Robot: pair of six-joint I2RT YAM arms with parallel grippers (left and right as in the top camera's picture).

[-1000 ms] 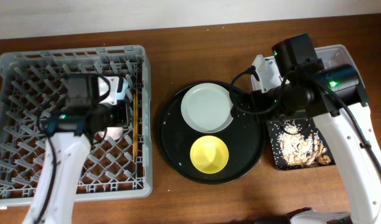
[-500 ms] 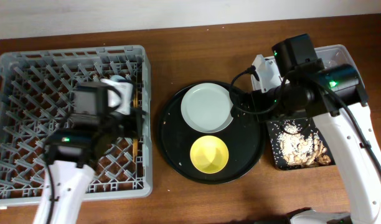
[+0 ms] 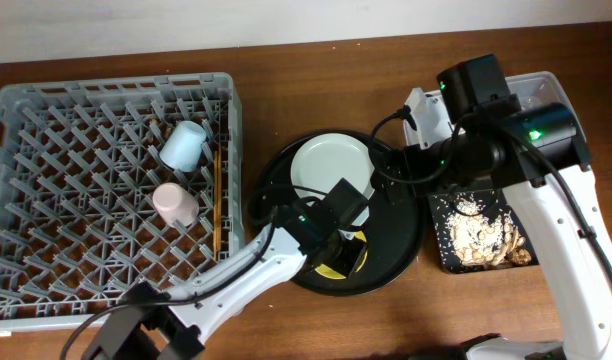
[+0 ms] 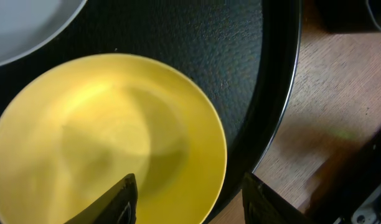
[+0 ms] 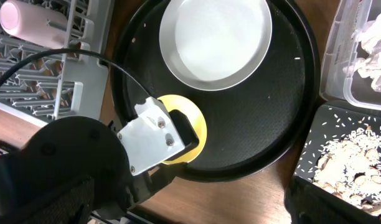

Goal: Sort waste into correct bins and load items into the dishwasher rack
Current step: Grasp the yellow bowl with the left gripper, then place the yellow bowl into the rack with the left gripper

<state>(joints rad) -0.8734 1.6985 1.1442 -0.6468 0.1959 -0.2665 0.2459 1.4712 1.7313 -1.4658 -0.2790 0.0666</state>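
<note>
My left gripper has its open fingers inside and outside the yellow bowl's rim (image 4: 220,189) beside the tray's near edge, so next it should lower onto that rim.
My left gripper (image 3: 344,250) hovers open over the yellow bowl (image 4: 103,137) on the round black tray (image 3: 406,250). One finger is above the bowl's inside and the other outside its rim. A pale plate (image 3: 331,170) lies just behind the bowl. The blue cup (image 3: 184,145), pink cup (image 3: 174,203) and chopsticks (image 3: 218,200) lie in the grey dishwasher rack (image 3: 46,110). My right gripper (image 5: 197,214) stands wide open and empty, high over the tray's right side. White tissue (image 5: 374,40) sits in the clear tub (image 5: 340,68). Beige scraps (image 3: 476,230) fill the shallow black tray (image 3: 438,262).
The left arm (image 3: 236,285) crosses the table's front from the bottom edge to the round tray. The right arm (image 3: 546,200) stretches over both bins at the right. Bare wood (image 3: 286,80) shows between the rack and the round tray.
The left arm has swung from the rack across to the round tray and its jaws have opened. Both cups now show uncovered in the rack. The right arm has not moved.
</note>
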